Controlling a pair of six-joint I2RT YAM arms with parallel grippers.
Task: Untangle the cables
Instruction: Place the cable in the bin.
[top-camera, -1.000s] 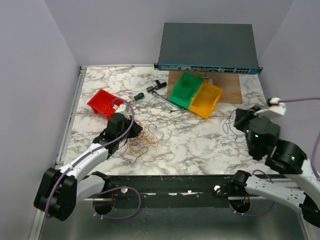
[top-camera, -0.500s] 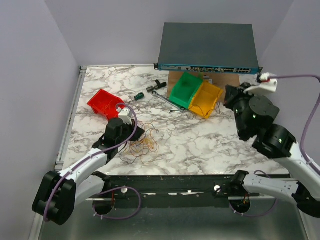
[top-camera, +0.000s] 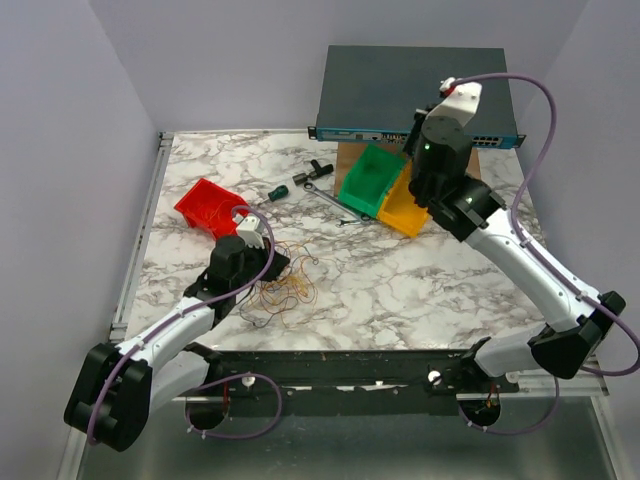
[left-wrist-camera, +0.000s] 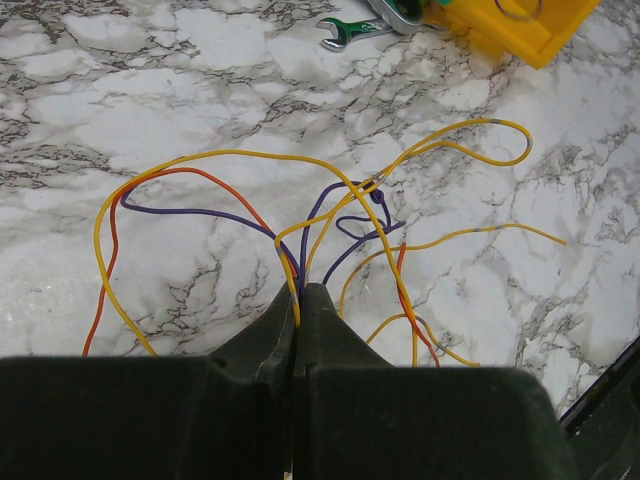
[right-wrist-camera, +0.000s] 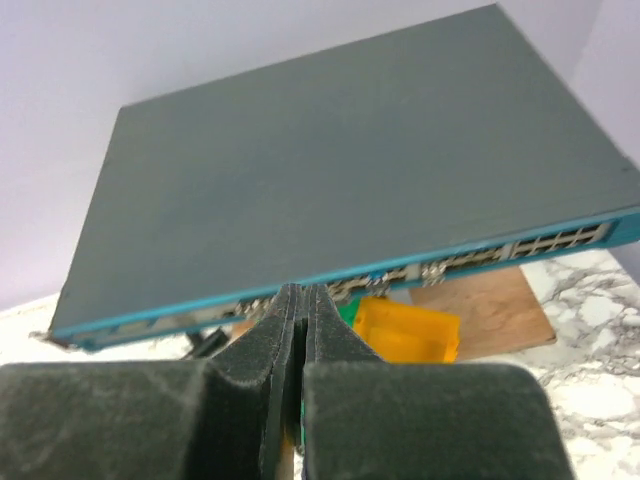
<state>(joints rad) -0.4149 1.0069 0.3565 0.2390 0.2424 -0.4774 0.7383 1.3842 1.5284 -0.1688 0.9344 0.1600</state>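
Note:
The robot's right gripper will next go down into the open inside of the yellow bin and let go there.
The cables (top-camera: 282, 290) are a loose tangle of hair-thin yellow, orange and dark purple wires on the marble table (top-camera: 400, 280), at the front left. My left gripper (top-camera: 268, 262) sits at the tangle's left edge. In the left wrist view it (left-wrist-camera: 300, 291) is shut on the cables (left-wrist-camera: 330, 210): yellow and purple strands run into the closed jaws and loops fan out ahead. My right gripper (top-camera: 424, 121) hangs high over the green and yellow bins, far from the tangle. In the right wrist view its jaws (right-wrist-camera: 301, 290) are shut, with a thin dark wire held between them.
A red bin (top-camera: 208, 207) lies just behind my left gripper. A green bin (top-camera: 370, 180) and a yellow bin (top-camera: 400, 212) sit on a wooden board (top-camera: 350, 158) in front of a network switch (top-camera: 400, 95). A wrench (top-camera: 335, 203) and a screwdriver (top-camera: 285, 188) lie mid-table.
My right arm has swung from the table's right side up and left to above the bins by the switch. My left gripper shifted slightly toward the near edge, still gripping the wires.

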